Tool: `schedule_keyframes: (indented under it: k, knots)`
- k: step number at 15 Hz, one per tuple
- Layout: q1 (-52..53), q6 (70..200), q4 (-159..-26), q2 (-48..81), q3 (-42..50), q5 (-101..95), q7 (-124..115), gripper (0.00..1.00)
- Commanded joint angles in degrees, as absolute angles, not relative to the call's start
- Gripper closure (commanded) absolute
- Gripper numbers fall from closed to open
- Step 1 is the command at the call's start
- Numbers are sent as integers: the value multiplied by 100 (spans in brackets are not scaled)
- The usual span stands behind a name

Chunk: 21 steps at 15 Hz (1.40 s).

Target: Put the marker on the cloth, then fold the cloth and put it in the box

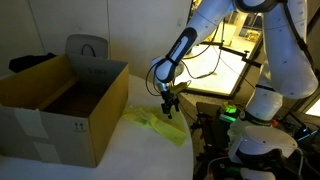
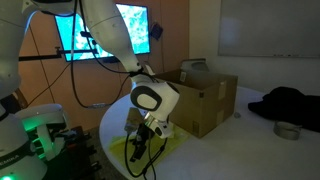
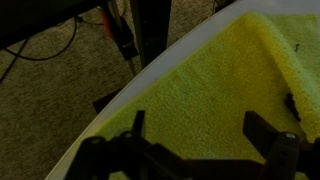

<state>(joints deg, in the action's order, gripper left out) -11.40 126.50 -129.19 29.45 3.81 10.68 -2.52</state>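
My gripper will lower onto the yellow-green cloth's edge by the table's white rim just below, as its open fingers already straddle that part.
The yellow-green cloth (image 1: 150, 122) (image 2: 175, 148) lies spread near the edge of the round white table (image 1: 140, 155), beside the brown cardboard box (image 1: 60, 100) (image 2: 205, 100), whose flaps stand up. My gripper (image 1: 170, 112) (image 2: 138, 150) hangs just above the cloth, pointing down. In the wrist view the cloth (image 3: 200, 80) fills the space under my gripper (image 3: 200, 135), which is open with nothing between its dark fingers (image 3: 262, 130). A small dark thing (image 3: 292, 105) lies on the cloth at the right edge. I cannot tell whether it is the marker.
The table's white rim (image 3: 124, 90) runs diagonally, with carpet and cables (image 3: 60, 60) below it. A grey chair back (image 1: 88, 45) stands behind the box. A black garment (image 2: 290, 100) and a roll of grey tape (image 2: 288, 130) sit on the far side.
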Motion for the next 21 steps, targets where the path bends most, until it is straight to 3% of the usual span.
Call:
schedule_keyframes:
  k: [1, 11, 12, 14, 21]
  knots:
    - [-1064, 12707, -13016, 2948, 420, 1177, -242, 0]
    - [-1216, 13315, -12912, 3368, 330, 1168, 416, 0]
    - [-1230, 13306, -12912, 3357, 324, 1177, 460, 25]
    - [-1256, 13326, -12930, 3319, 310, 1193, 570, 32]
    - [-1162, 13486, -13296, 2884, 196, 1173, 819, 86]
